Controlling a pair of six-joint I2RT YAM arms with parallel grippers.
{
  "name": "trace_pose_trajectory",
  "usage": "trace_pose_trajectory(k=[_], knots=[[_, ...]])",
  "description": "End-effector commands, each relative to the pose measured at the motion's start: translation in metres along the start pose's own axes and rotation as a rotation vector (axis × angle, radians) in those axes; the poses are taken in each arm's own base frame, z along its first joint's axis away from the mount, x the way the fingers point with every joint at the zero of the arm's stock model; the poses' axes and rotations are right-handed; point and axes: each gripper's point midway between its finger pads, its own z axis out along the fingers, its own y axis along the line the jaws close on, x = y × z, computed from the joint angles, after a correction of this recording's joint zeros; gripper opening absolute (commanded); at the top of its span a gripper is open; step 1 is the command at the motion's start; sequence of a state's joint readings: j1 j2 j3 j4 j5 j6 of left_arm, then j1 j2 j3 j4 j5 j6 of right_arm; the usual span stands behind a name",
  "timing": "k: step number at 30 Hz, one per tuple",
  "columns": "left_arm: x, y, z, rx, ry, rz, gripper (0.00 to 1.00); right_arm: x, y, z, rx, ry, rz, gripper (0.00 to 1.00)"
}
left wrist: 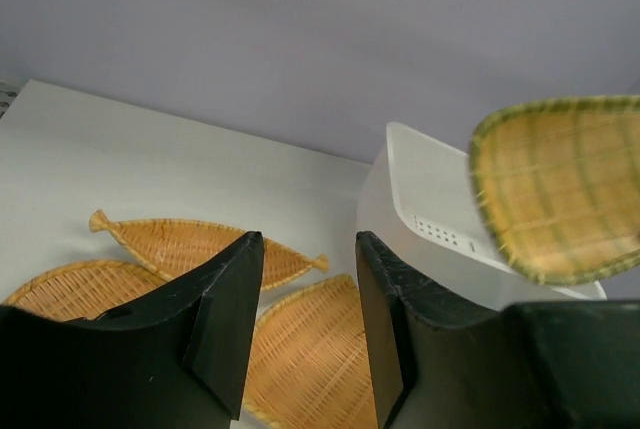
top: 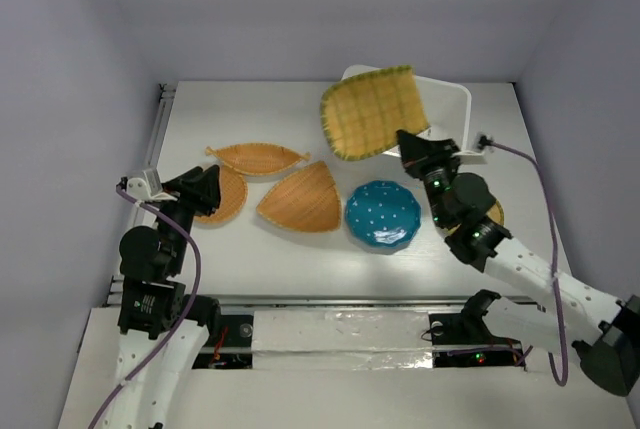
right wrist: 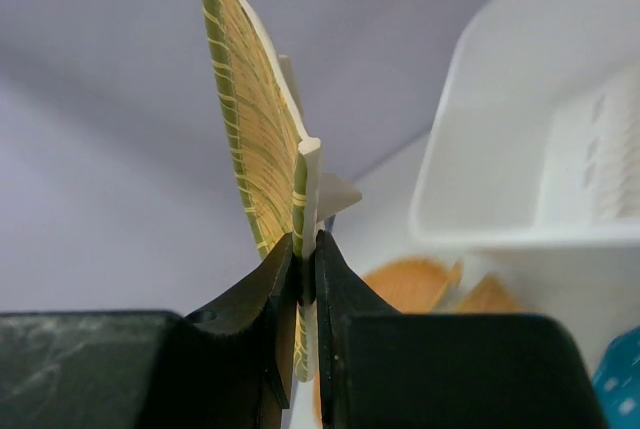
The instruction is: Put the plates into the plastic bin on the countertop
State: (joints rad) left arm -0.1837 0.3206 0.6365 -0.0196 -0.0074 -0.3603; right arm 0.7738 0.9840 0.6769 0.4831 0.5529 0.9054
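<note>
My right gripper shifts to the right in the top view next, then brings the plate down into the bin [top: 455,104], since the plate still overhangs the bin's end.
My right gripper [top: 408,144] is shut on the rim of a squarish tan wicker plate with green stripes [top: 372,111]. It holds the plate tilted in the air over the left part of the white plastic bin [top: 455,104]. In the right wrist view the jaws [right wrist: 305,249] pinch the plate [right wrist: 250,139] edge-on, with the bin [right wrist: 500,149] to the right. On the countertop [top: 190,124] lie a leaf-shaped plate [top: 255,158], a fan-shaped plate [top: 300,199], a round wicker plate [top: 228,199] and a teal dotted plate [top: 383,214]. My left gripper [top: 205,187] is open and empty above the round plate; it also shows in the left wrist view [left wrist: 310,241].
Another wicker plate's edge [top: 496,212] shows behind my right arm. A metal rail [top: 160,139] runs along the table's left edge and another strip [top: 330,301] along the front. Grey walls close in the back and both sides.
</note>
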Motion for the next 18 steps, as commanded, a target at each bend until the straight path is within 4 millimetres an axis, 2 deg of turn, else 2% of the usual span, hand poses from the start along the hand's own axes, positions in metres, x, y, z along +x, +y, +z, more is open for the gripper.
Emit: trace_pose_trajectory(k=[1, 3, 7, 9, 10, 11, 13, 14, 18], knots=[[-0.016, -0.017, 0.002, 0.068, -0.038, -0.003, 0.40, -0.080, 0.005, -0.002, 0.019, -0.224, -0.030, 0.00], [-0.008, -0.018, 0.007, 0.080, -0.001, -0.003, 0.41, -0.108, -0.003, 0.003, 0.055, -0.296, -0.061, 0.00], [0.013, -0.017, 0.019, 0.076, 0.097, -0.002, 0.41, -0.125, -0.030, 0.020, 0.163, -0.338, -0.164, 0.00], [0.025, -0.014, 0.026, 0.067, 0.147, -0.003, 0.41, -0.123, -0.048, 0.031, 0.210, -0.329, -0.198, 0.00], [0.028, -0.014, 0.028, 0.066, 0.158, -0.005, 0.41, -0.128, -0.057, 0.035, 0.239, -0.343, -0.212, 0.00], [0.035, -0.013, 0.032, 0.064, 0.184, -0.009, 0.41, -0.124, -0.070, 0.043, 0.272, -0.331, -0.230, 0.00], [0.046, -0.010, 0.033, 0.054, 0.228, -0.024, 0.42, -0.121, -0.082, 0.051, 0.292, -0.311, -0.241, 0.00], [0.054, -0.012, 0.036, 0.068, 0.257, -0.033, 0.42, -0.121, -0.093, 0.060, 0.312, -0.298, -0.249, 0.00], [0.070, -0.029, 0.038, 0.164, 0.325, -0.081, 0.43, -0.111, -0.116, 0.079, 0.353, -0.242, -0.267, 0.00]])
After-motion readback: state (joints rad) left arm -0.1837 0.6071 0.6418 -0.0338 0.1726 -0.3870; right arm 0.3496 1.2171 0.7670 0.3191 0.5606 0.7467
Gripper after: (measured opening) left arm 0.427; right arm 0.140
